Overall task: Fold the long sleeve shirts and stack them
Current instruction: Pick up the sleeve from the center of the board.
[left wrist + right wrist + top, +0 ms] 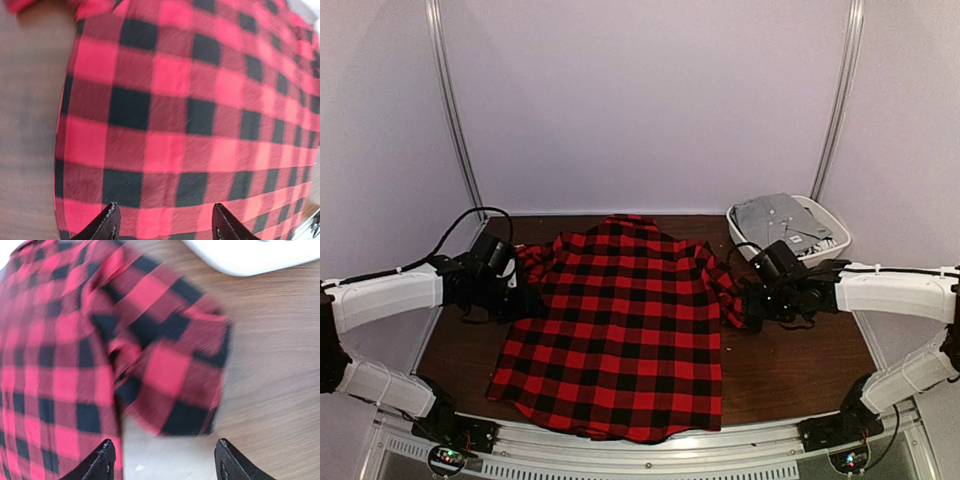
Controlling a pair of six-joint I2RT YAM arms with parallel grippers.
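My right gripper lowers away from my base next, toward the basket, to the fold of the sleeve cuff [736, 311] [198, 385].
One long sleeve shirt [620, 330], red-and-black check, lies spread flat on the brown table [790, 360], collar toward the back. My left gripper [523, 300] hovers at the shirt's left edge. In the left wrist view its fingertips [112, 222] stand apart over the checked cloth [180, 110], holding nothing. My right gripper [748, 305] is at the shirt's right side, just past the bunched sleeve [722, 285]. In the right wrist view that gripper [164, 458] is open above bare table, with the folded sleeve [170, 375] a little ahead of it.
A white basket [837, 235] with grey folded garments [780, 218] stands at the back right, close behind my right gripper; its rim [250, 257] shows in the right wrist view. Light walls enclose the table on three sides.
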